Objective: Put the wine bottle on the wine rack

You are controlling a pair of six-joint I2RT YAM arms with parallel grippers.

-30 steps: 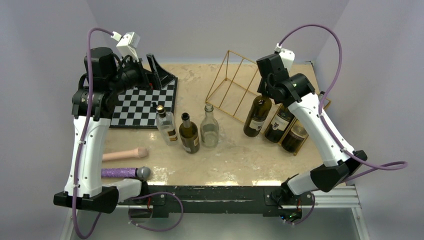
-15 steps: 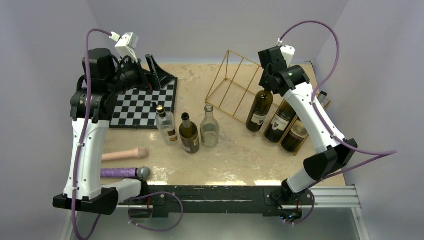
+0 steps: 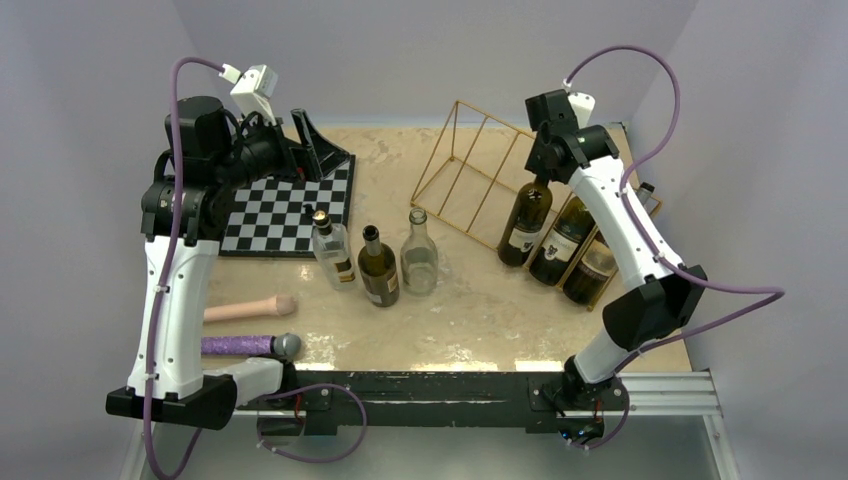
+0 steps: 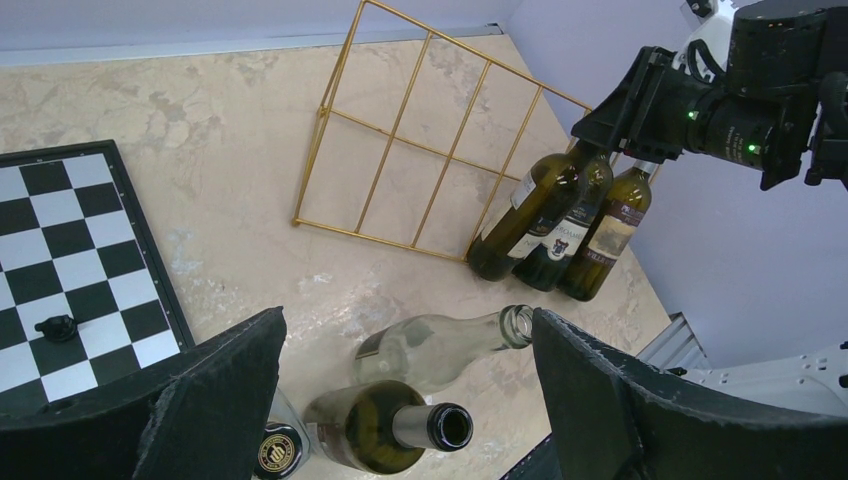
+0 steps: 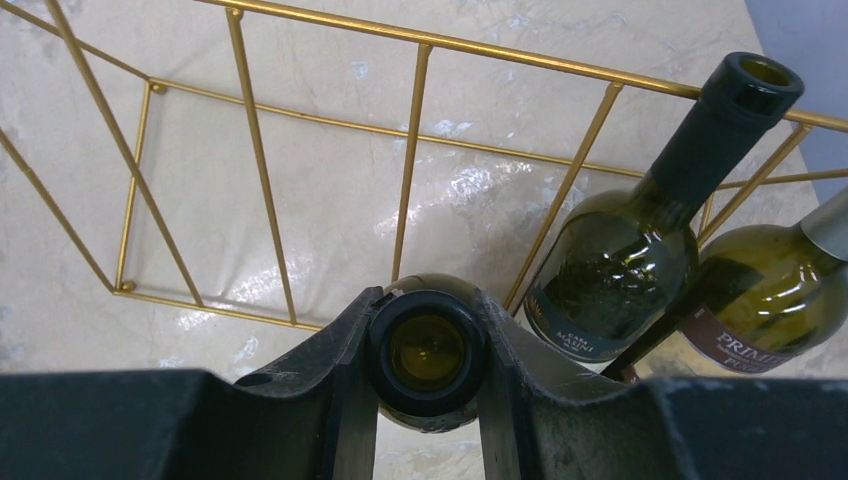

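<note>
Bottles are lying by the rack's upper bar. My right gripper will next bring the bottle's neck outward down toward that bar, beside those bottles, and then open.
The wine rack is a gold wire frame at the back right of the table, also seen in the left wrist view and as bars across the right wrist view. My right gripper is shut on the neck of a dark green wine bottle. Its open mouth sits between the fingers. The bottle hangs tilted at the rack's right part, right beside two bottles lying there. My left gripper is open and holds nothing, high over the back left.
Three bottles stand mid-table: a capped one, a dark one and a clear one. A checkered board with a small black piece lies at the left. A beige handle and a purple microphone lie front left.
My right arm has carried the held bottle to the right and back, closer against the two bottles in the rack. The left arm has stayed still.
</note>
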